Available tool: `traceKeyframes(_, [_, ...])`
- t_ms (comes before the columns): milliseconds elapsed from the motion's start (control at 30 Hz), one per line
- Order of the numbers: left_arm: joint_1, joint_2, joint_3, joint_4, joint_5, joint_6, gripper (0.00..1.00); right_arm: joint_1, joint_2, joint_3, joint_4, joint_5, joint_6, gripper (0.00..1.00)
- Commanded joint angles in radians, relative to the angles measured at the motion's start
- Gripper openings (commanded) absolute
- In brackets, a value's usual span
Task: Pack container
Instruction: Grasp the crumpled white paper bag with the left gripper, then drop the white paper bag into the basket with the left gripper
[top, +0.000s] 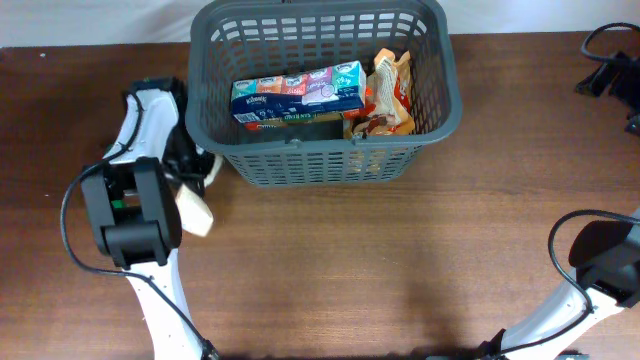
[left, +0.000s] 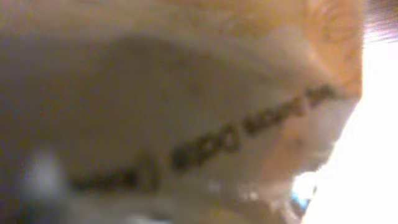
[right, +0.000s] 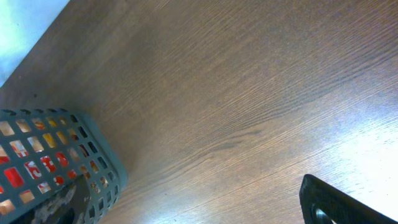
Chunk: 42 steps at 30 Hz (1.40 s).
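My left gripper will rise outward over the basket's rim and release the cream packet (top: 196, 213) in the empty basket space beyond the tissue pack.
The container (top: 203, 115), a large dark grey lattice basket, stands at the table's back centre. It holds a blue tissue pack (top: 297, 92) and orange snack bags (top: 388, 95). My left gripper (top: 192, 180) is just left of the basket's front left corner and seems shut on a cream packet (top: 196, 213). That packet fills the left wrist view (left: 186, 124) as a blur with dark print, hiding the fingers. In the right wrist view both dark fingers of my right gripper (right: 336, 202) show, at lower left over the basket's corner and at lower right over bare table. A corner of the basket (right: 93, 149) shows at lower left.
The right arm's base and link (top: 600, 255) sit at the table's front right corner with a looping cable. Black hardware and cables (top: 605, 70) lie at the back right edge. The left arm's body (top: 130, 215) stands at the front left.
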<state>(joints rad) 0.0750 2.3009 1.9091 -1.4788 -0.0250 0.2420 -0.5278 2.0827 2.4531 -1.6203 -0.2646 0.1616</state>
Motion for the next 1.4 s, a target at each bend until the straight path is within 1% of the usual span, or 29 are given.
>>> traceKeyframes(0, [0.003, -0.089, 0.247, -0.065, 0.002, -0.013, 0.02, -0.003, -0.011, -0.002, 0.001, -0.013, 0.009, 0.99])
traceKeyframes(200, [0.002, -0.220, 0.550, -0.076, 0.000, 0.000, 0.02, -0.003, -0.011, -0.002, 0.001, -0.013, 0.009, 0.99])
traceKeyframes(300, [-0.010, -0.294, 0.655, -0.028, -0.065, 0.008, 0.02, -0.003, -0.011, -0.002, 0.001, -0.013, 0.009, 0.99])
traceKeyframes(333, [-0.016, -0.321, 0.675, -0.004, -0.074, 0.042, 0.02, -0.003, -0.011, -0.002, 0.001, -0.013, 0.009, 0.99])
traceKeyframes(400, [-0.042, -0.375, 0.689, 0.060, -0.069, 0.146, 0.02, -0.003, -0.011, -0.002, 0.001, -0.013, 0.009, 0.99])
traceKeyframes(467, [-0.099, -0.428, 0.689, 0.137, -0.070, 0.273, 0.02, -0.003, -0.011, -0.002, 0.001, -0.013, 0.009, 0.99])
traceKeyframes(533, [-0.158, -0.447, 0.689, 0.181, -0.070, 0.347, 0.02, -0.003, -0.011, -0.002, 0.001, -0.013, 0.009, 0.99])
traceKeyframes(633, [-0.230, -0.443, 0.685, 0.187, -0.063, 0.428, 0.02, -0.003, -0.011, -0.002, 0.001, -0.013, 0.009, 0.99])
traceKeyframes(667, [-0.256, -0.436, 0.682, 0.184, -0.036, 0.467, 0.02, -0.003, -0.011, -0.002, 0.001, -0.013, 0.009, 0.99])
traceKeyframes(767, [-0.325, -0.399, 0.668, 0.182, 0.062, 0.624, 0.02, -0.003, -0.011, -0.002, 0.001, -0.013, 0.009, 0.99])
traceKeyframes(800, [-0.349, -0.377, 0.661, 0.193, 0.074, 0.687, 0.02, -0.003, -0.011, -0.002, 0.001, -0.013, 0.008, 0.99])
traceKeyframes(867, [-0.383, -0.316, 0.658, 0.243, 0.052, 0.772, 0.02, -0.003, -0.011, -0.002, 0.001, -0.013, 0.009, 0.99])
traceKeyframes(967, [-0.393, -0.234, 0.658, 0.325, 0.044, 0.812, 0.02, -0.003, -0.011, -0.002, 0.001, -0.013, 0.009, 0.99])
traceKeyframes(1033, [-0.391, -0.169, 0.658, 0.376, 0.043, 0.811, 0.03, -0.003, -0.011, -0.002, 0.001, -0.013, 0.009, 0.99])
traceKeyframes(1067, [-0.389, -0.134, 0.658, 0.387, 0.042, 0.811, 0.11, -0.003, -0.011, -0.002, 0.001, -0.013, 0.009, 0.99])
traceKeyframes(1100, [-0.388, -0.103, 0.658, 0.392, 0.031, 0.811, 0.21, -0.003, -0.011, -0.002, 0.001, -0.013, 0.009, 0.99])
traceKeyframes(1133, [-0.388, -0.072, 0.658, 0.392, 0.010, 0.811, 0.41, -0.003, -0.011, -0.002, 0.001, -0.013, 0.009, 0.99])
traceKeyframes(1167, [-0.388, -0.043, 0.658, 0.390, -0.016, 0.811, 0.68, -0.003, -0.011, -0.002, 0.001, -0.013, 0.009, 0.99])
traceKeyframes(1200, [-0.388, -0.022, 0.658, 0.386, -0.039, 0.809, 0.99, -0.003, -0.011, -0.002, 0.001, -0.013, 0.009, 0.99])
traceKeyframes(1300, [-0.390, 0.027, 0.658, 0.339, -0.107, 0.789, 0.99, -0.003, -0.011, -0.002, 0.001, -0.013, 0.009, 0.99])
traceKeyframes(1367, [-0.394, 0.030, 0.659, 0.295, -0.115, 0.731, 0.99, -0.003, -0.011, -0.002, 0.001, -0.013, 0.008, 0.99])
